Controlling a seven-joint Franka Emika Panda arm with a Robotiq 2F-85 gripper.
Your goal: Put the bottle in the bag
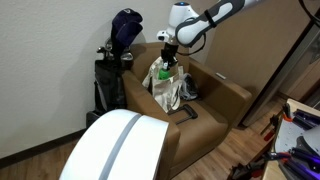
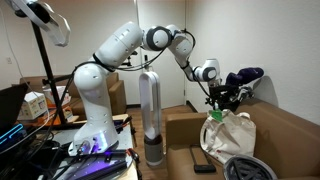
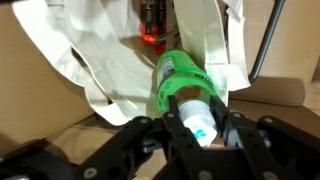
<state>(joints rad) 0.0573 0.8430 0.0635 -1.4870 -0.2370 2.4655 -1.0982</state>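
My gripper holds the bottle by its neck and will next lower it a little into the cream cloth bag's opening, then let go of the bottle's neck.
In the wrist view my gripper (image 3: 200, 122) is shut on the white-capped neck of the green bottle (image 3: 178, 78). The bottle's body points away toward the cream cloth bag (image 3: 90, 50), whose handles and folds hang just beyond it. In both exterior views the gripper (image 1: 168, 63) (image 2: 213, 101) hangs directly over the bag (image 1: 165, 92) (image 2: 231, 136). The bag stands on the brown sofa, with the bottle (image 1: 163, 73) (image 2: 215, 114) at its top opening.
The brown sofa (image 1: 215, 110) also carries a small dark rounded item (image 1: 188, 92) and a flat black object (image 1: 188, 114). A black golf bag (image 1: 113, 75) stands beside it. A white curved object (image 1: 115, 145) fills the foreground. A tower fan (image 2: 150, 110) stands near the arm's base.
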